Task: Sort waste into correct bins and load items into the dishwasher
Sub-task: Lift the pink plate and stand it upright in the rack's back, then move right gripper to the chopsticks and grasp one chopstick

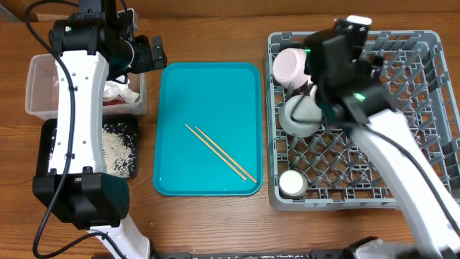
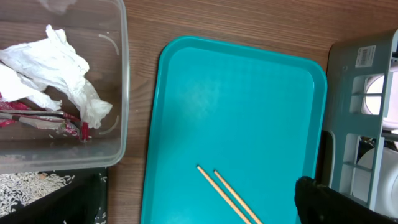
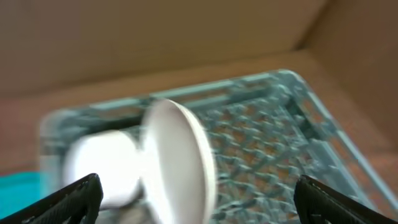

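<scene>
I will next move my right gripper to the left in the overhead view and lower it onto the chopstick nearer the rack, as the plate (image 3: 180, 155) is now in the rack.
Two wooden chopsticks (image 1: 219, 152) lie side by side on the teal tray (image 1: 180, 93); they also show in the left wrist view (image 2: 227, 196). The clear tub (image 1: 39, 86) holds white tissue (image 2: 59, 68) and the red-and-white wrapper (image 2: 37, 115). The black tray (image 1: 50, 144) holds rice grains (image 1: 118, 147). The grey dish rack (image 1: 417, 108) holds the pink bowl (image 1: 290, 66), the white bowl (image 1: 298, 115) and the white cup (image 1: 292, 183). My left gripper (image 1: 147, 54) is open and empty beside the tub. My right gripper (image 3: 199, 186) is open over the rack, its fingers above the pale plate (image 3: 180, 155), which stands on edge.
The rack's wall (image 2: 360, 87) stands just right of the teal tray. Bare wooden table (image 1: 208, 223) runs along the front. The right wrist view is blurred.
</scene>
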You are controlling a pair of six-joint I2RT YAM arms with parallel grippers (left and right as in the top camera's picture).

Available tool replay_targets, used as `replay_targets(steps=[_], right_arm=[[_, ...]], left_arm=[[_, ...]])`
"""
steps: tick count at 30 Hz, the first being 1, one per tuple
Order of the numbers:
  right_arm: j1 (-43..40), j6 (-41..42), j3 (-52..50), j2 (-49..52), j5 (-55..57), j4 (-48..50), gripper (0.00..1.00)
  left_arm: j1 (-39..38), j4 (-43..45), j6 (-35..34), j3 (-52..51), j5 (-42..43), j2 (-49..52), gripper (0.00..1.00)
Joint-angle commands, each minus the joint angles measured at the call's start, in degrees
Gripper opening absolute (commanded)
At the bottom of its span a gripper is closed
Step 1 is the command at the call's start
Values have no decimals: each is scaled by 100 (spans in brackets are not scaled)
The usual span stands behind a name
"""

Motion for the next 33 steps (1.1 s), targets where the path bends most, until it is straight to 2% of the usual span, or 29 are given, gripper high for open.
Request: replay_targets(steps=[1, 2, 4, 10, 18, 26, 33], right_arm=[[52, -79, 125, -389, -3346, 103, 95], [92, -195, 101, -323, -4009, 184, 90], [313, -212, 46, -55, -4422, 170, 87], [1333, -199, 46, 1303, -4417, -291, 86], [1974, -439, 46, 2393, -4000, -350, 79], [2267, -981, 44, 3220, -3604, 13, 77], [2275, -1327, -52, 3416, -3602, 214, 76]], left_arm=[[-17, 9, 11, 118, 44, -44, 100], [-17, 9, 11, 118, 44, -44, 100], [-17, 9, 11, 118, 44, -44, 100], [-17, 9, 11, 118, 44, -44, 100], [-17, 9, 11, 118, 44, -44, 100], [-17, 9, 11, 118, 44, -44, 100], [-17, 9, 11, 118, 44, -44, 100]])
